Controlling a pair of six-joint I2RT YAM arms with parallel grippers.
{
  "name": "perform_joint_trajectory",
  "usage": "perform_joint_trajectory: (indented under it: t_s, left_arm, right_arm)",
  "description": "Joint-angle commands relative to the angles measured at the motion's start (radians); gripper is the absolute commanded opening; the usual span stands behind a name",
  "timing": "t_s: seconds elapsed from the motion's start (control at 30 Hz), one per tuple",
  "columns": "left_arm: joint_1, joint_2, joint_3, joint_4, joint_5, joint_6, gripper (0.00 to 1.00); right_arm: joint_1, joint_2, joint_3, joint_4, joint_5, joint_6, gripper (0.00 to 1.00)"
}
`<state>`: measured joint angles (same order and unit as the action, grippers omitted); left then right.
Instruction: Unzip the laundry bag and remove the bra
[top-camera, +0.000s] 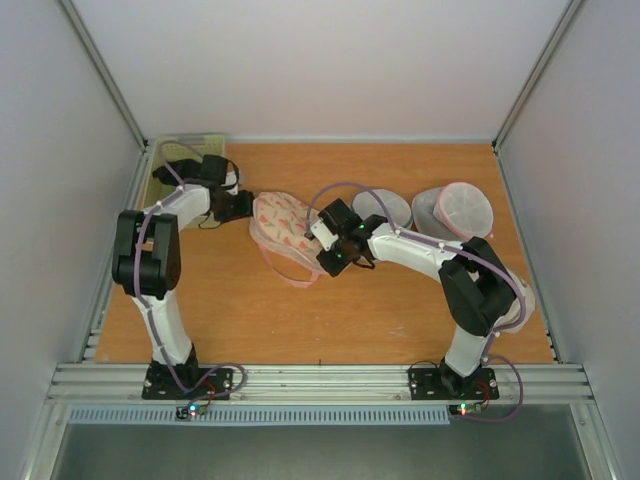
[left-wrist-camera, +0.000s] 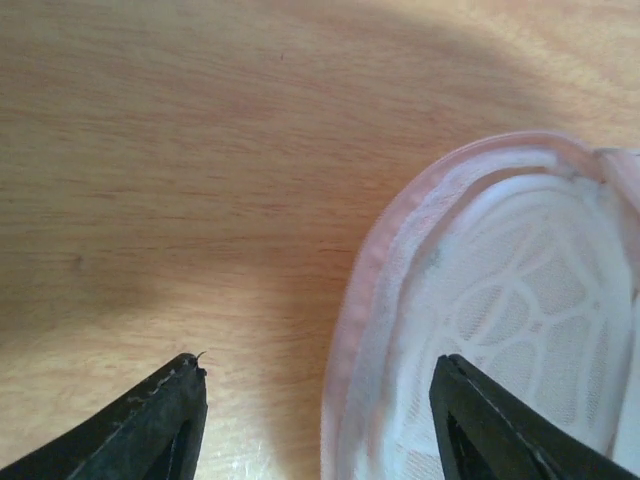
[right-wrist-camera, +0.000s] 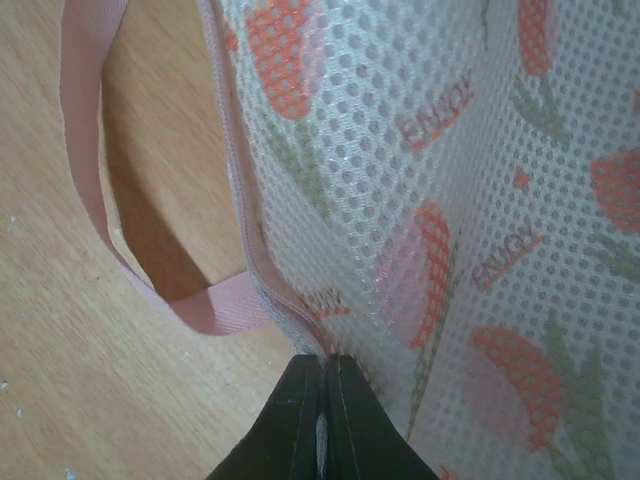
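Observation:
The printed cloth stands in a fold beside the pinched seam, so my right gripper will move slightly down, lowering the seam toward the table, and then open there.
The laundry bag (top-camera: 283, 226), a flat beige pouch with red-and-green print and pink trim, lies at mid table. My left gripper (top-camera: 246, 206) is at its left end. In the left wrist view that gripper (left-wrist-camera: 320, 368) is open and straddles the bag's pink rim (left-wrist-camera: 362, 300), with pale mesh on the right. My right gripper (top-camera: 314, 238) is at the bag's right edge. In the right wrist view it (right-wrist-camera: 322, 368) is shut on the zipper seam of the printed bag (right-wrist-camera: 440, 200), beside the pink strap (right-wrist-camera: 215, 306). The bra is hidden.
Two round bags, one grey and one white mesh with a pink rim (top-camera: 456, 211), stand behind the right arm. A pale green tray (top-camera: 190, 152) sits in the back left corner. Grey walls enclose the wooden table (top-camera: 330, 320) on three sides.

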<state>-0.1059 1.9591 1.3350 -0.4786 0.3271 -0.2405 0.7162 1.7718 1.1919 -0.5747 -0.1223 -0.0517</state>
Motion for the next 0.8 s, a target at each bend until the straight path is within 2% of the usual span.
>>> perform_joint_trajectory:
  t_s: [0.0,0.13,0.27,0.43,0.57,0.67,0.77]
  left_arm:
    - [-0.004,-0.115,0.031,-0.007,-0.070,-0.014,0.66]
    - [-0.005,-0.215,0.013,-0.007,-0.154,-0.038,0.76]
    - [-0.005,-0.319,-0.004,-0.001,-0.210,-0.061,0.80]
    - [-0.019,-0.423,-0.040,0.027,-0.237,-0.046,0.81]
    - [-0.126,-0.370,-0.051,-0.015,-0.236,0.022,0.79]
    - [-0.184,-0.306,-0.074,-0.007,-0.250,0.026,0.78]
    - [-0.218,-0.247,-0.093,0.037,-0.246,0.006,0.77]
  right_arm:
    - [0.005,0.001,0.022,0.061,-0.012,0.008,0.01]
    - [0.005,0.011,0.023,0.078,-0.054,0.011,0.01]
    - [0.009,0.039,0.036,0.090,-0.082,0.014,0.01]
    - [0.009,0.059,0.046,0.089,-0.071,0.020,0.03]
    - [0.009,0.061,0.055,0.061,-0.004,0.040,0.07]
    - [0.009,0.034,0.055,0.041,0.024,0.050,0.19]
    - [0.009,-0.015,0.049,0.036,-0.003,0.050,0.45]
